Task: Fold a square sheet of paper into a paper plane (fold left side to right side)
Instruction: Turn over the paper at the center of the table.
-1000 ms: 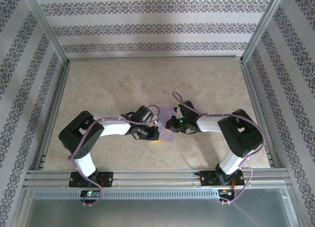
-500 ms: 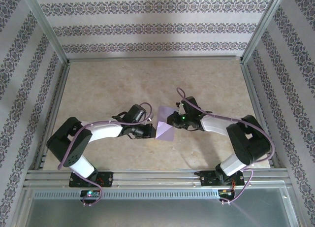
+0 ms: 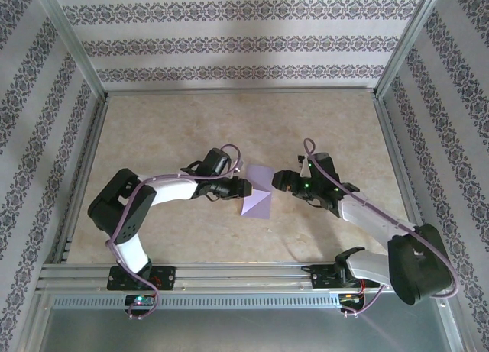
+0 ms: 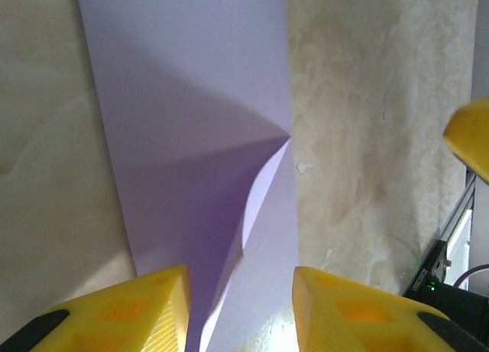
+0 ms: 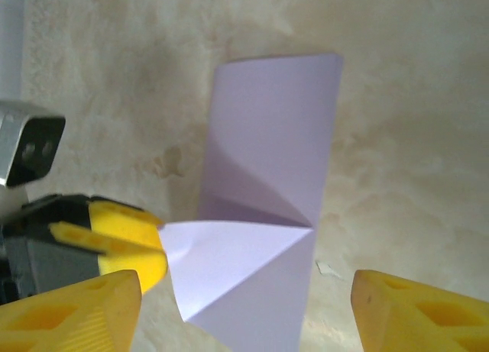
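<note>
The flap's raised edge [image 5: 235,224] stands clear of the paper beneath it. Next, my right gripper comes down over the paper strip [image 5: 279,130] toward the left gripper, onto that edge.
The square sheet of paper [image 3: 257,193] lies mid-table, lavender, folded into a narrow strip with one triangular flap [image 5: 237,264] lifting off it. My left gripper [image 3: 243,188] is at its left edge. In the left wrist view this gripper [image 4: 241,283] is open, and the raised flap [image 4: 229,214] stands loosely between the yellow fingers [image 4: 157,310], not pinched. My right gripper [image 3: 280,179] hovers just right of the paper. In the right wrist view it [image 5: 246,282] is wide open over the strip [image 5: 279,130], and the left gripper's finger [image 5: 114,241] touches the flap's corner.
The beige marbled tabletop [image 3: 168,123] is fenced by aluminium rails [image 3: 244,272] and patterned walls. A small white speck [image 5: 327,269] lies beside the paper. The right arm's elbow [image 3: 416,268] sits low at the near right corner.
Both grippers have gone from shut to open and let the paper go. The right gripper has drawn back to the right; the paper now rests on the table with its flap springing up.
</note>
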{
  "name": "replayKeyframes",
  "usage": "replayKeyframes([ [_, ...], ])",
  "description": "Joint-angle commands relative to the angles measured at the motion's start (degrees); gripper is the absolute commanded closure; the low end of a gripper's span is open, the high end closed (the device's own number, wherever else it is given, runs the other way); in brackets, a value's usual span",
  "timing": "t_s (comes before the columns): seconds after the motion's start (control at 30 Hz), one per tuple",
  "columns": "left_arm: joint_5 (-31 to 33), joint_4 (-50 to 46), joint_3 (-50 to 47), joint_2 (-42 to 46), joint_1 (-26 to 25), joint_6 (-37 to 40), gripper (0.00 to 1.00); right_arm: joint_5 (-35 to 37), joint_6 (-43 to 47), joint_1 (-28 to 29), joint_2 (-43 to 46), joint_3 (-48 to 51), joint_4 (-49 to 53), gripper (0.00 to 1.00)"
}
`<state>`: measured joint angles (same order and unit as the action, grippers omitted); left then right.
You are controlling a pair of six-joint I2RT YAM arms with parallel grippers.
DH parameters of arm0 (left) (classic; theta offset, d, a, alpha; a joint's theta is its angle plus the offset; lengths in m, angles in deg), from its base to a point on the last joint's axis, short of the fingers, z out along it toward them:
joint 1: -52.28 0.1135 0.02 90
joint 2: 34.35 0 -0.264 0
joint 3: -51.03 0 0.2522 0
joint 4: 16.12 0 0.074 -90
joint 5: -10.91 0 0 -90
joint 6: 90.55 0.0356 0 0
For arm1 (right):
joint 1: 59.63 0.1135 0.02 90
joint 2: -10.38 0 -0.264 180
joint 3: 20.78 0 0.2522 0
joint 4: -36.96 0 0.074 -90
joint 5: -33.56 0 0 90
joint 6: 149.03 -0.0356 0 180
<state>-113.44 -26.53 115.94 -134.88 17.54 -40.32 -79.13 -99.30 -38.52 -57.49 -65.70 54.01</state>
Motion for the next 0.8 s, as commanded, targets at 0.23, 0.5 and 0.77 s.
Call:
replayKeyframes([
  [0.23,1.9,1.1,3.3,-2.2,0.4,3.1,0.91,-3.1,0.8,-0.3,2.1,2.9,1.3,0.4],
  [0.5,3.4,12.7,-4.7,3.3,0.5,-2.8,1.0,-6.9,-3.7,3.3,-5.0,2.0,-7.7,0.46],
  [0.77,4.9,13.9,-7.1,6.9,0.4,-3.5,1.0,-7.1,-8.6,6.6,-13.2,0.9,-18.7,0.42],
])
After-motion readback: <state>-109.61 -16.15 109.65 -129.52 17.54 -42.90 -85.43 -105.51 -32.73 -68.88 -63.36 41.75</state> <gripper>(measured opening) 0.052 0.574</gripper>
